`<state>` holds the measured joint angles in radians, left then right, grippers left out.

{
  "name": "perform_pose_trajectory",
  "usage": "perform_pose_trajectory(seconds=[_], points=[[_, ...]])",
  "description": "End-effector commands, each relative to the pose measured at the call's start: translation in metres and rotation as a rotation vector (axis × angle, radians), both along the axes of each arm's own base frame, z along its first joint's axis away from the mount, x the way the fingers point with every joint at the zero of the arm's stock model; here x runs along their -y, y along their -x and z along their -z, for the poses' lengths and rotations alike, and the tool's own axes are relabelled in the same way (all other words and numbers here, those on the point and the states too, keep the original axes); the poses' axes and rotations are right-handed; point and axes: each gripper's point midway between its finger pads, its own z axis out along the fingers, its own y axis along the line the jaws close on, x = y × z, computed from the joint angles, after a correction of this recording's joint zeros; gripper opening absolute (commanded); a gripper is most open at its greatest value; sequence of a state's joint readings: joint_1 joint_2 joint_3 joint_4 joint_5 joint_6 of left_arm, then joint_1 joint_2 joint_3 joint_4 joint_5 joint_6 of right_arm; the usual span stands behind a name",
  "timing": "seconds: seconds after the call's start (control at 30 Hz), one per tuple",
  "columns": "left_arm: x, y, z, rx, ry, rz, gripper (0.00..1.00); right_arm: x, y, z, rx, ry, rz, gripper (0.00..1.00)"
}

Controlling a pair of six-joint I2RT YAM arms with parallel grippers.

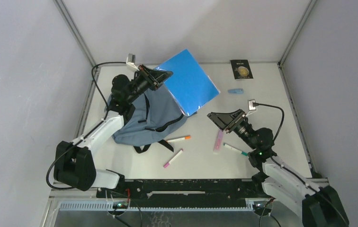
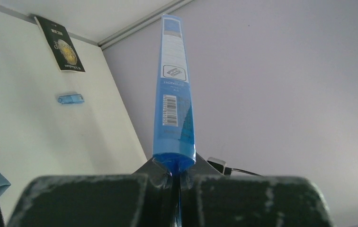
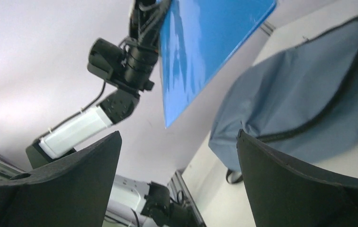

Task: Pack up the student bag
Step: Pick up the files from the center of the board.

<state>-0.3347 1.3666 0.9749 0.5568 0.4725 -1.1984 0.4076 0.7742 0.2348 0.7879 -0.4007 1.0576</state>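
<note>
The blue folder's loose edge (image 1: 204,103) (image 3: 222,65), opposite my left gripper, faces my open fingers. The right gripper moves outward onto that edge next and closes.
The blue-grey student bag (image 1: 151,120) lies flat at the left of the table, black straps toward the front; it also shows in the right wrist view (image 3: 309,94). My left gripper (image 1: 162,75) is shut on a corner of a flat bright blue folder (image 1: 189,87) and holds it raised and tilted above the bag's far end. In the left wrist view the folder (image 2: 173,94) stands edge-on from between the shut jaws. My right gripper (image 1: 224,119) is open and empty, raised above the table right of the bag, facing it.
An orange-tipped marker (image 1: 179,139), a pink-tipped marker (image 1: 173,158), a pink item (image 1: 219,140) and a green-tipped marker (image 1: 236,150) lie in front of the bag. A black card (image 1: 241,69) and a small blue item (image 1: 235,91) lie at the back right.
</note>
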Motion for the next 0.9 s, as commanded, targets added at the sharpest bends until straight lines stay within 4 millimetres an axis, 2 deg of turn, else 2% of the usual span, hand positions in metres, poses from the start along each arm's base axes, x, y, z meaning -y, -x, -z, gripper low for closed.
perform_pose_trajectory(seconds=[0.0, 0.2, 0.37, 0.47, 0.6, 0.63, 0.67, 0.7, 0.73, 0.8, 0.87], points=[[-0.005, 0.009, -0.030, 0.068, 0.072, -0.025, 0.00, 0.006, -0.011, -0.059, 0.169, -0.205, 0.080, 1.00], [0.002, 0.015, -0.027, 0.061, 0.083, -0.006, 0.00, -0.019, -0.032, -0.070, 0.158, -0.265, 0.021, 1.00], [0.002, 0.017, -0.019, 0.046, 0.081, -0.004, 0.00, -0.027, -0.054, -0.077, 0.146, -0.348, 0.007, 0.96], [0.002, 0.017, -0.013, 0.036, 0.072, 0.007, 0.00, -0.035, -0.062, -0.079, 0.136, -0.344, -0.041, 0.80], [0.001, 0.013, 0.001, 0.023, -0.025, -0.013, 0.02, -0.040, -0.069, -0.083, 0.117, -0.352, -0.101, 0.34], [0.001, 0.013, 0.005, 0.016, -0.044, -0.014, 0.05, -0.041, -0.069, -0.083, 0.120, -0.346, -0.110, 0.23], [0.001, 0.013, 0.009, 0.012, -0.056, -0.011, 0.16, -0.040, -0.070, -0.082, 0.122, -0.336, -0.118, 0.10], [0.002, 0.013, 0.012, 0.013, -0.074, -0.006, 0.30, -0.039, -0.071, -0.080, 0.113, -0.335, -0.124, 0.00], [0.002, 0.012, 0.018, 0.005, -0.106, -0.007, 0.44, -0.034, -0.075, -0.076, 0.094, -0.328, -0.130, 0.00], [-0.003, 0.007, 0.038, -0.029, -0.242, -0.034, 0.62, -0.021, -0.082, -0.067, 0.045, -0.328, -0.133, 0.00], [-0.021, -0.003, 0.065, -0.068, -0.473, -0.126, 0.70, 0.000, -0.088, -0.056, -0.013, -0.340, -0.102, 0.00]])
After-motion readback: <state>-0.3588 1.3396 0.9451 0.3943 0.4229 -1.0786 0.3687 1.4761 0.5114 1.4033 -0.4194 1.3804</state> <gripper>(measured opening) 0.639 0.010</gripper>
